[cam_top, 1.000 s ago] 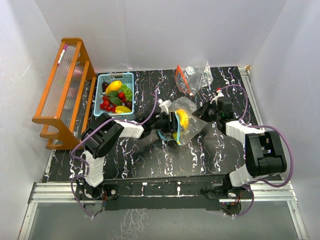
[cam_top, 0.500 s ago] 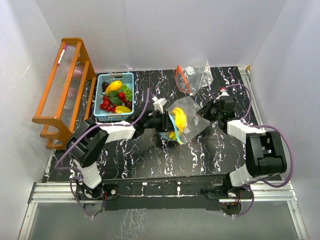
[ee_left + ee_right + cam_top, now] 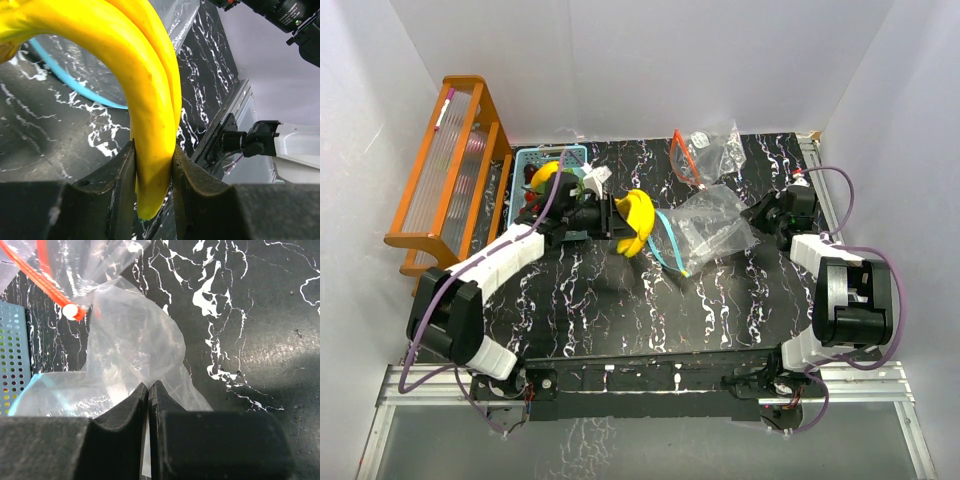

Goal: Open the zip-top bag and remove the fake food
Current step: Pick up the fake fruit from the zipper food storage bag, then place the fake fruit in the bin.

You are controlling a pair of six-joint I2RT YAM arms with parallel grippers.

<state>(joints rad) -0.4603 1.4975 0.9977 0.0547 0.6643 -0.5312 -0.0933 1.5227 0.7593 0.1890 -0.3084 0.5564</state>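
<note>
I need to swing my left gripper away from the bag and over the light-blue basket (image 3: 523, 160), then lower the bananas (image 3: 637, 218) in, because the other fake food is in there.
My left gripper (image 3: 616, 216) (image 3: 154, 165) is shut on the yellow bananas (image 3: 637, 218) (image 3: 145, 100) and holds them above the table, left of the bag and right of the basket. The clear zip-top bag with a blue zip strip (image 3: 712, 228) (image 3: 130, 355) lies open at the table's middle right; I see no food in it. My right gripper (image 3: 767, 216) (image 3: 149, 390) is shut on the bag's far right corner. Other fake food, red, green and yellow-orange pieces (image 3: 546, 190), lies in the light-blue basket (image 3: 523, 160).
A second clear bag with an orange-red zip strip (image 3: 705, 150) (image 3: 50, 275) lies at the back. An orange wooden rack (image 3: 445, 185) stands at the left. White walls close in the table on three sides.
My left gripper has pulled the bananas out of the bag and carried them left towards the basket. The bag has flattened and my right gripper has drawn its corner to the right.
</note>
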